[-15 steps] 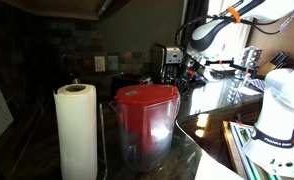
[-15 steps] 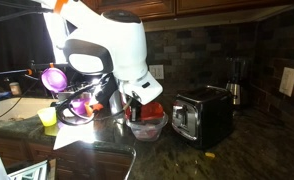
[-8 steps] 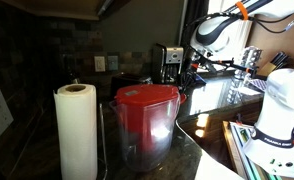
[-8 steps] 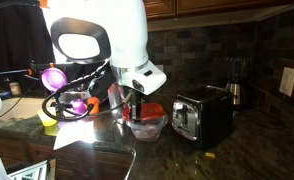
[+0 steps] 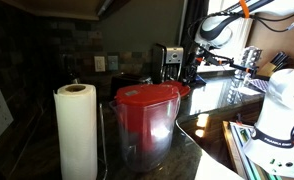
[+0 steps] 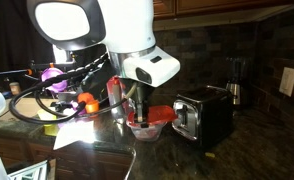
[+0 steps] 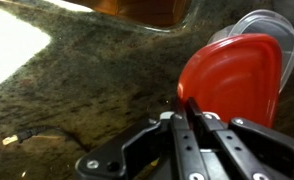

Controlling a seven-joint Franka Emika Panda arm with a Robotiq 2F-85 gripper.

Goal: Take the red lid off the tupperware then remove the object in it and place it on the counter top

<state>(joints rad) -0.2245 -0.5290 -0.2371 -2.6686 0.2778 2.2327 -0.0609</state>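
Note:
I need to move the red lid away from the clear tupperware (image 6: 147, 129) with my gripper next, because the lid hides what's inside. I should then lower it to the bare counter top (image 6: 171, 163) and let go of it.
In the wrist view my gripper (image 7: 183, 108) is shut on the near edge of the red lid (image 7: 237, 82). The lid is tilted, and the clear tupperware (image 7: 263, 20) shows behind its top right edge. What is inside the tupperware is hidden by the lid. In an exterior view my gripper (image 6: 138, 104) points down over the clear tupperware (image 6: 147, 129), with the red lid (image 6: 160, 113) slanting over it. In an exterior view the gripper (image 5: 192, 74) is far back, over the dark glossy counter top (image 5: 215, 108), which also shows in the wrist view (image 7: 82, 70).
A large clear pitcher with a red top (image 5: 145, 122) and a paper towel roll (image 5: 75, 130) stand close to the camera. A black toaster (image 6: 202, 116) stands right beside the tupperware, a coffee maker (image 6: 237, 80) behind it. A white robot arm (image 5: 283, 105) and a wooden board with papers (image 5: 249, 150) stand at the side.
The arm has risen a little over the tupperware and its wrist has turned. The red lid was already tilted up in the gripper.

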